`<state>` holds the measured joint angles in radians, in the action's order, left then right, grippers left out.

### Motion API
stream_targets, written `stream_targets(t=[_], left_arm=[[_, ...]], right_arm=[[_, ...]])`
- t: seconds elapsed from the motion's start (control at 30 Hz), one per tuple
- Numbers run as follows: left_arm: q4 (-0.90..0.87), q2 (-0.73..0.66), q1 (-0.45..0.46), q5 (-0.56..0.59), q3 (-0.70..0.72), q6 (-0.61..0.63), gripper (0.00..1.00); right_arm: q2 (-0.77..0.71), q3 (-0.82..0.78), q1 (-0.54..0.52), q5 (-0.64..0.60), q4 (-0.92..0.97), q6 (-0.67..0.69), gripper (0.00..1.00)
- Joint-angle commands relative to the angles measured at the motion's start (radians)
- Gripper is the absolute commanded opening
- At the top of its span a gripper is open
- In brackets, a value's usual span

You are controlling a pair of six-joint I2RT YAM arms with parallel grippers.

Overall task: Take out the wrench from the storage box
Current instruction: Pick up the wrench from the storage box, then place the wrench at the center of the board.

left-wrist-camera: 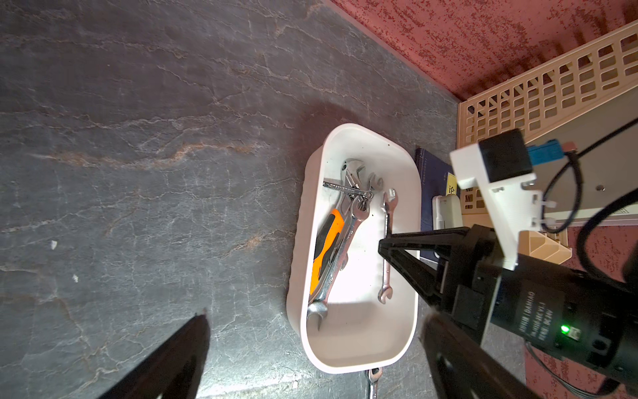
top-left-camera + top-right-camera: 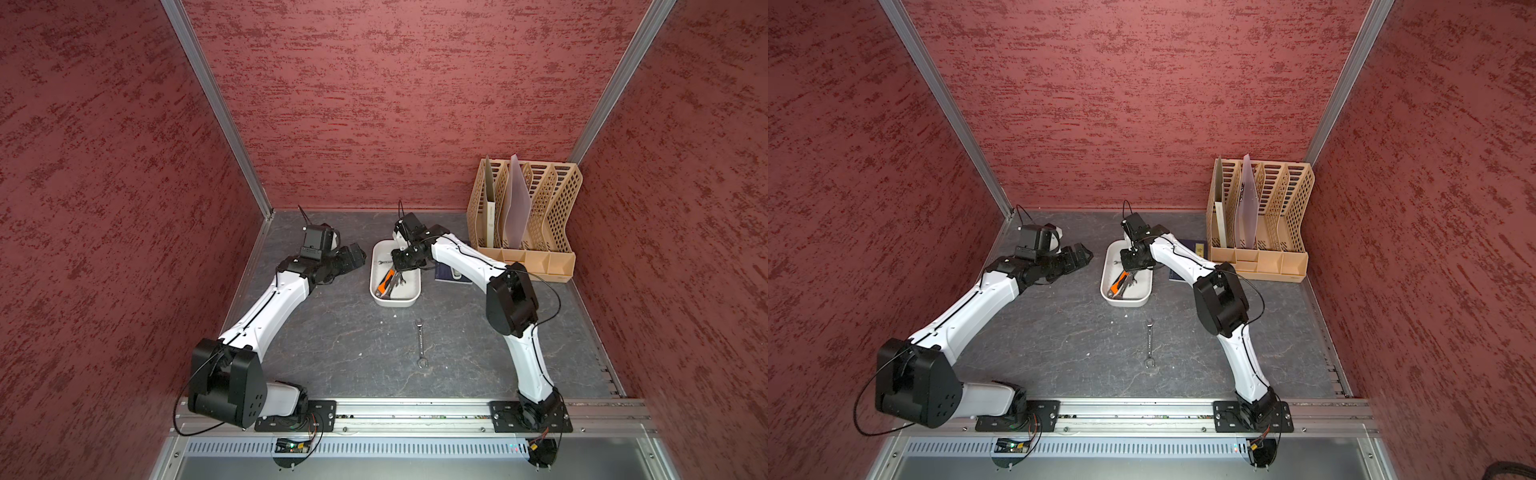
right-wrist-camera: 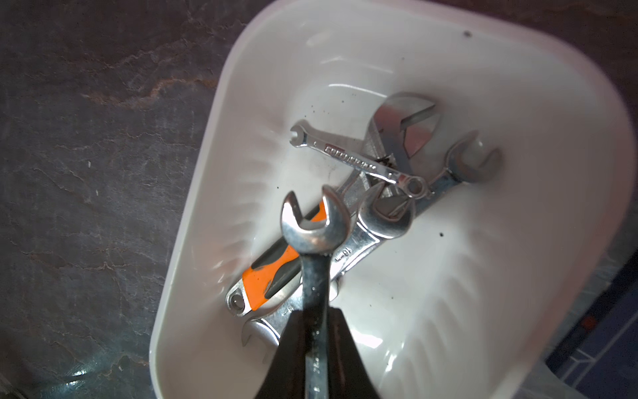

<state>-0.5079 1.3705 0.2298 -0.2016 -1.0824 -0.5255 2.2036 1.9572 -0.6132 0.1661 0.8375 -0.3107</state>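
Note:
I need to lift my right gripper over the box's rim, then go back and down to release the slim silver wrench's handle, as bare tabletop is back of it, beside the lone wrench.
The white storage box [image 2: 375, 270] [image 2: 1105, 272] sits mid-table and holds several wrenches. My right gripper [image 3: 316, 312] [image 2: 400, 272] is raised above it and is shut on the shank of a slim silver open-end wrench [image 3: 314, 238] [image 1: 386, 276]. That wrench's head stands over an orange-handled adjustable wrench [image 3: 272, 273] [image 1: 328, 241]. A small combination wrench [image 3: 355, 160] lies across the pile. My left gripper [image 2: 354, 252] [image 1: 316, 316] rests open just left of the box, holding nothing.
One more wrench [image 2: 420, 343] [image 2: 1149, 343] lies on the dark table in front of the box. A tan lattice file rack [image 2: 528, 216] stands at the back right. A dark blue book [image 2: 451, 274] lies between rack and box. Red walls enclose the table.

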Motion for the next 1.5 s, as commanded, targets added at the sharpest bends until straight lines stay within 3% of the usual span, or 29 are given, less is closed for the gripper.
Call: stream_targets(t=[0.0, 0.2, 0.67, 1.0, 1.37, 1.47], left_arm=[[0.021, -0.033, -0.006, 0.008, 0.012, 0.007, 1.00], [0.021, -0.049, 0.007, 0.019, 0.015, 0.006, 1.00], [0.023, -0.064, 0.081, 0.045, 0.012, 0.007, 1.00], [0.016, -0.069, 0.091, 0.077, 0.019, 0.015, 1.00], [0.022, -0.056, 0.090, 0.075, 0.024, 0.014, 1.00], [0.021, -0.053, 0.090, 0.074, 0.024, 0.013, 1.00]], right_arm=[[-0.114, 0.015, 0.011, -0.038, 0.007, -0.009, 0.00], [-0.287, -0.159, 0.011, -0.070, -0.029, -0.050, 0.00], [-0.780, -0.947, -0.076, -0.112, -0.212, -0.321, 0.00], [-0.765, -1.191, -0.147, -0.097, -0.381, -0.465, 0.00], [-0.701, -1.232, -0.181, -0.104, -0.405, -0.509, 0.00], [-0.695, -1.230, -0.181, -0.088, -0.397, -0.487, 0.06]])
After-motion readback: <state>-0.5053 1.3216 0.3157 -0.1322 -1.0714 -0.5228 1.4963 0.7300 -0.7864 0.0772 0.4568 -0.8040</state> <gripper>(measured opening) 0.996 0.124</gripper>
